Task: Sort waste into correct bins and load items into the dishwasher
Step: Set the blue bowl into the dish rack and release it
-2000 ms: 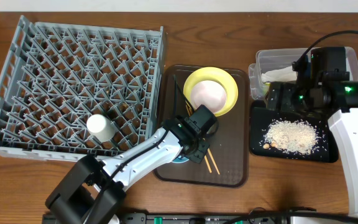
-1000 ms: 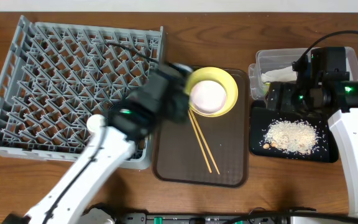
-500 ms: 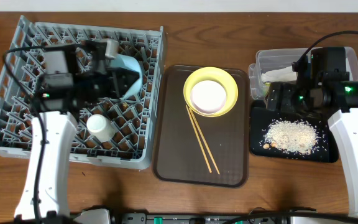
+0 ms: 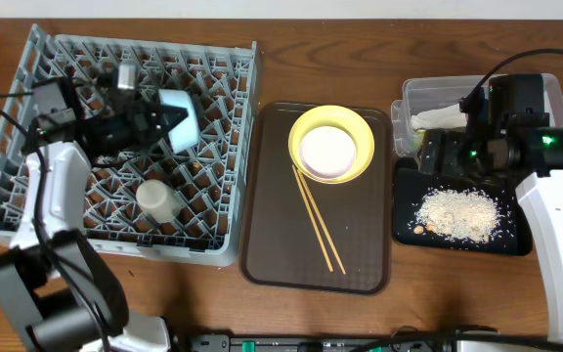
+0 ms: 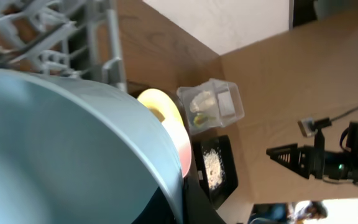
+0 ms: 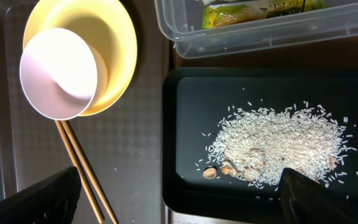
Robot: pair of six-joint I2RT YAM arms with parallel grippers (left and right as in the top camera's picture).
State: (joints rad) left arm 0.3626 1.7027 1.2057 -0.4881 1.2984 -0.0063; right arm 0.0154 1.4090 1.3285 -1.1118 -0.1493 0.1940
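Observation:
My left gripper lowers the blue bowl to the left in the overhead view next, onto free wires of the rack beyond the cream cup.
My left gripper [image 4: 156, 124] is shut on the light blue bowl [image 4: 184, 117] and holds it tilted over the grey dish rack [image 4: 76, 68]. The bowl fills the lower left of the left wrist view [image 5: 73, 143]. A cream cup [image 4: 157, 200] stands in the rack. The yellow plate [image 4: 358, 132] holds the white bowl [image 4: 326, 153], with the chopsticks [image 4: 319, 220] beside them. My right gripper [image 6: 179, 182] is open and empty over the black tray [image 6: 185, 93] of rice crumbs [image 6: 278, 140]. The clear tub [image 6: 241, 37] holds the green-yellow wrapper [image 6: 260, 12] and the napkin [image 4: 428, 119].
The plate, white bowl and chopsticks lie on a brown serving tray [image 4: 360, 264] between the rack and the bins. The right arm [image 4: 555, 225] stretches along the table's right side. Bare wooden table shows in front of the rack.
My left arm lifted the light blue bowl off the brown tray and carried it left over the dish rack. The right arm has not moved.

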